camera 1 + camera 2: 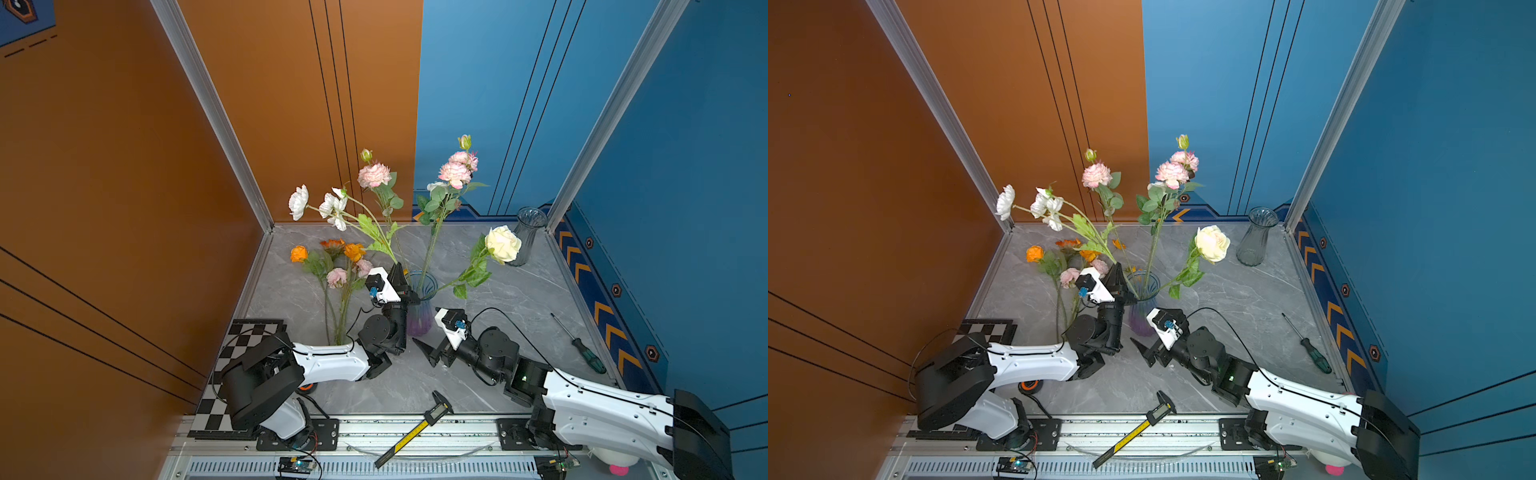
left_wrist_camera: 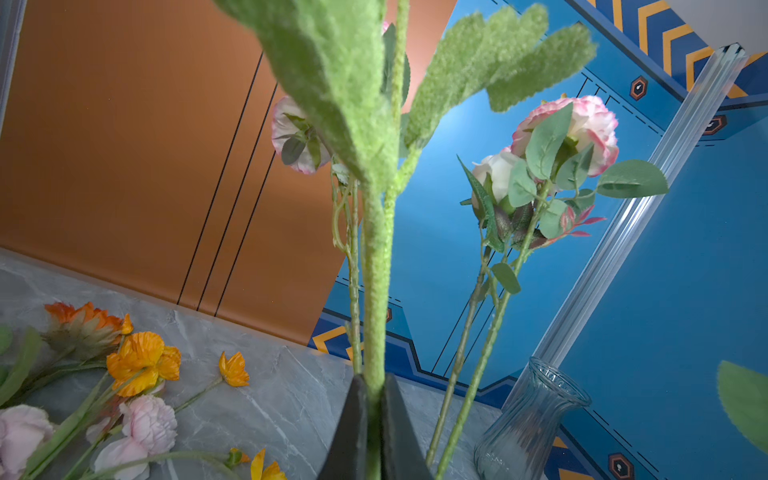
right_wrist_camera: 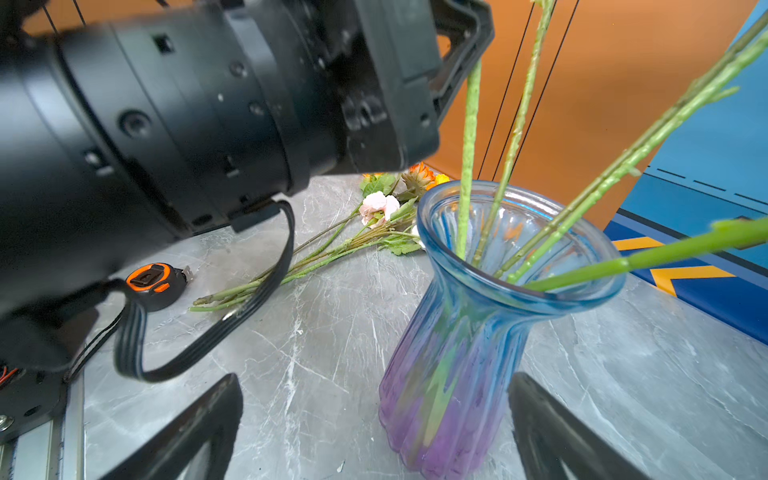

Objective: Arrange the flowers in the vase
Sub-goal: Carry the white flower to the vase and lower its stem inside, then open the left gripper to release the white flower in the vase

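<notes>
My left gripper holds the fuzzy green stem, and its lower end already reaches inside the vase. My left gripper should next ease down and over toward the opening of the vase [image 1: 420, 303] and release the stem.
The vase [image 1: 420, 303] [image 1: 1142, 305] [image 3: 478, 332] is blue-to-purple ribbed glass and stands upright mid-table. Pink-bloomed stems [image 1: 455, 172] and a cream rose [image 1: 503, 244] lean out of it. My left gripper [image 1: 397, 271] [image 1: 1118, 269] [image 2: 374, 388] is shut on the fuzzy green stem [image 2: 376, 291] of the white flowers [image 1: 328, 205], just left of the rim; that stem's lower end [image 3: 467, 145] reaches into the vase mouth. Loose orange and pink flowers [image 1: 332, 266] [image 2: 137, 365] [image 3: 382, 208] lie on the table to the left. My right gripper [image 1: 430, 350] [image 1: 1147, 350] [image 3: 376, 388] stands open in front of the vase's base, holding nothing.
A clear glass vase [image 1: 528, 237] [image 2: 528, 424] stands at the back right corner. A green-handled screwdriver [image 1: 582, 347] lies at the right edge and a yellow caliper [image 1: 415, 428] on the front rail. An orange tape measure [image 3: 153, 282] [image 1: 1030, 385] sits under the left arm.
</notes>
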### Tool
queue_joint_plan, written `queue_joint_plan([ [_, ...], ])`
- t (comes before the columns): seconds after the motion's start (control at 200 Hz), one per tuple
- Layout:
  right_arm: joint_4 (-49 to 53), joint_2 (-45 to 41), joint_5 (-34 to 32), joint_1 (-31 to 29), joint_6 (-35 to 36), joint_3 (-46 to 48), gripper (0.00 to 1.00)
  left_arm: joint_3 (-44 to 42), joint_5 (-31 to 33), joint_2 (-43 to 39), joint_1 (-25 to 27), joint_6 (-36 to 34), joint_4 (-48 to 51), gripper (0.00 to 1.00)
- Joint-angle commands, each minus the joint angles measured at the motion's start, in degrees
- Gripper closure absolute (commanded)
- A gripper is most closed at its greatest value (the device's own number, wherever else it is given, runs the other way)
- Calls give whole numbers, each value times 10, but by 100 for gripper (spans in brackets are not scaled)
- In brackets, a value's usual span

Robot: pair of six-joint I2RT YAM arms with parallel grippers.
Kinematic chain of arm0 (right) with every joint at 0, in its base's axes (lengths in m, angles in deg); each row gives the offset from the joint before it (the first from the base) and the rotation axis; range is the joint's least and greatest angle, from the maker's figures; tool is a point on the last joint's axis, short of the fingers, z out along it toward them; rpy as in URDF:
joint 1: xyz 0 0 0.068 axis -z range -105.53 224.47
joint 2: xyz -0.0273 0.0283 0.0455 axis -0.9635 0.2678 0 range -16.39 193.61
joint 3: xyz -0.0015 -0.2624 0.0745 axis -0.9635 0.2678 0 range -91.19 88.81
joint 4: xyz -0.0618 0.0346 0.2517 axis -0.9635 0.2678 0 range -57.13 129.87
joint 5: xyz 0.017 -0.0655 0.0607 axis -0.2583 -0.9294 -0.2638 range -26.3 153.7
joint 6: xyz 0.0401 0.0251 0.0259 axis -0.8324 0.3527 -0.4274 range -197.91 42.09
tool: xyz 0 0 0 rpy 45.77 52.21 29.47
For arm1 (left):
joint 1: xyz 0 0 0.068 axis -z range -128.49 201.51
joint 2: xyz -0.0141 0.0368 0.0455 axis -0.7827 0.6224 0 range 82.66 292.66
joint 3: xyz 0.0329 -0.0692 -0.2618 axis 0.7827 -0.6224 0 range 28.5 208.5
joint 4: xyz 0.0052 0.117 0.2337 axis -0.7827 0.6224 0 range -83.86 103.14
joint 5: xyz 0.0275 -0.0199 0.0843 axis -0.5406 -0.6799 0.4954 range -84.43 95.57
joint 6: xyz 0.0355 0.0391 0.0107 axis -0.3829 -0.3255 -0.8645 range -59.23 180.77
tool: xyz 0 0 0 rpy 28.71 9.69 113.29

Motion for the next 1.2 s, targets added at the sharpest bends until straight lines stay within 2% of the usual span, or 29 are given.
queue_joint_plan([
  [0.0, -12, 4, 10, 3, -8, -2, 0, 3, 24, 15, 16, 10, -16, 96],
  [0.155, -11, 4, 10, 4, -8, -1, 0, 12, 44, 26, 30, -6, -16, 96],
  [0.29, -11, 3, 12, 4, -8, -2, 0, 12, 49, 29, 40, -13, -16, 92],
  [0.701, -11, 5, 11, 4, -8, -3, 0, 9, 47, 17, 45, -24, -16, 69],
  [0.881, -10, 5, 11, 4, -7, -2, 0, 6, 44, 12, 51, -29, -16, 47],
  [0.991, -11, 5, 10, 4, -7, -2, 0, -1, 36, 7, 54, -26, -16, 38],
  [1.081, -11, 5, 9, 5, -8, -2, 0, -11, 36, -1, 58, -30, -15, 35],
  [1.196, -11, 4, 10, 6, -9, -2, 0, -28, 25, -20, 62, -49, -15, 23],
])
